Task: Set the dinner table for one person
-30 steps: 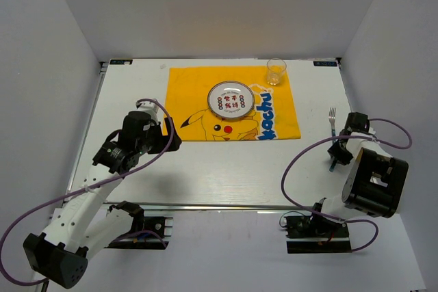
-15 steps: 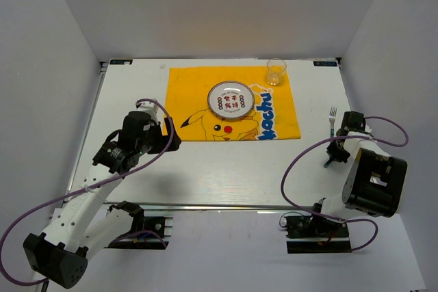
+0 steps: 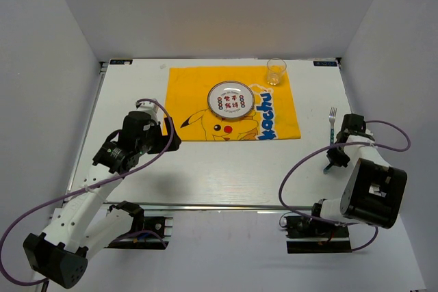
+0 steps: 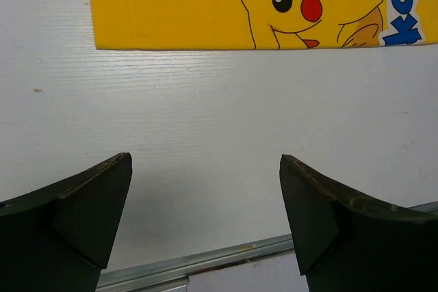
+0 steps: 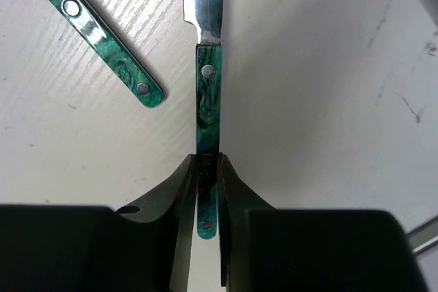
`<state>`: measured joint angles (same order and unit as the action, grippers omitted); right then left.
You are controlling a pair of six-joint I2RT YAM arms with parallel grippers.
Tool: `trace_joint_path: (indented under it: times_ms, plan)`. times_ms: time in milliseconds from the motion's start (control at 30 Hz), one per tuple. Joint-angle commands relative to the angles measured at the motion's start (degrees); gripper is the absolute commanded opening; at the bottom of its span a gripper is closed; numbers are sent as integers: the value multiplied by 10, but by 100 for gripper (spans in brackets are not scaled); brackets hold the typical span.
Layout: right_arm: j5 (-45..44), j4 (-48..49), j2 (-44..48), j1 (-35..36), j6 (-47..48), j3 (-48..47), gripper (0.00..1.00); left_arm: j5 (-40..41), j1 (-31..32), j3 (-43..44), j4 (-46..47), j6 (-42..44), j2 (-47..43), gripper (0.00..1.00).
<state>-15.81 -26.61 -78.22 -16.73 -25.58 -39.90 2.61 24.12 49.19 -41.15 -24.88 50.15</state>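
Observation:
The mat beside the blue letters is bare, so next my right gripper will move outward and left in the top view and release the knife [image 5: 208,94] there.
The white dinner table [image 3: 226,169] carries a yellow Pikachu mat [image 3: 195,90] with a round patterned plate [image 3: 230,100] on it and a small glass [image 3: 276,71] at its far right corner. A fork [image 3: 332,117] lies on the table at the right. My right gripper [image 5: 207,169] is shut on the green handle of a knife [image 5: 208,94], low over the table. The fork's green handle [image 5: 102,39] lies just left of it. In the top view this gripper [image 3: 335,157] is near the fork's handle end. My left gripper [image 4: 205,169] is open and empty above bare table, near the mat's left corner [image 3: 174,140].
The table's metal rail [image 4: 205,259] runs along the near edge under my left gripper. White walls close in the left, right and far sides. A purple cable [image 3: 291,169] loops over the table near the right arm.
The right arm has shifted a little toward the near edge, with its gripper staying by the fork's handle end. The left arm has not moved.

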Motion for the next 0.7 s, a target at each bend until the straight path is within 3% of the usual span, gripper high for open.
trace_joint_path:
  times_ms: [0, 267, 500, 667]
  plan:
    - [-27, -36, 51, 3, -11, -11, 0, 6, 1, 6, 0, 1, -4, 98]
    - [-22, -62, 86, 3, -3, -42, 0, 10, 1, 9, -3, -1, 7, 98]
    - [59, -63, 130, 31, 16, -82, 0, 30, 1, 9, -6, -8, -3, 98]
    - [101, -75, 78, 88, 26, -146, 0, 49, 1, 9, -9, -17, -12, 98]
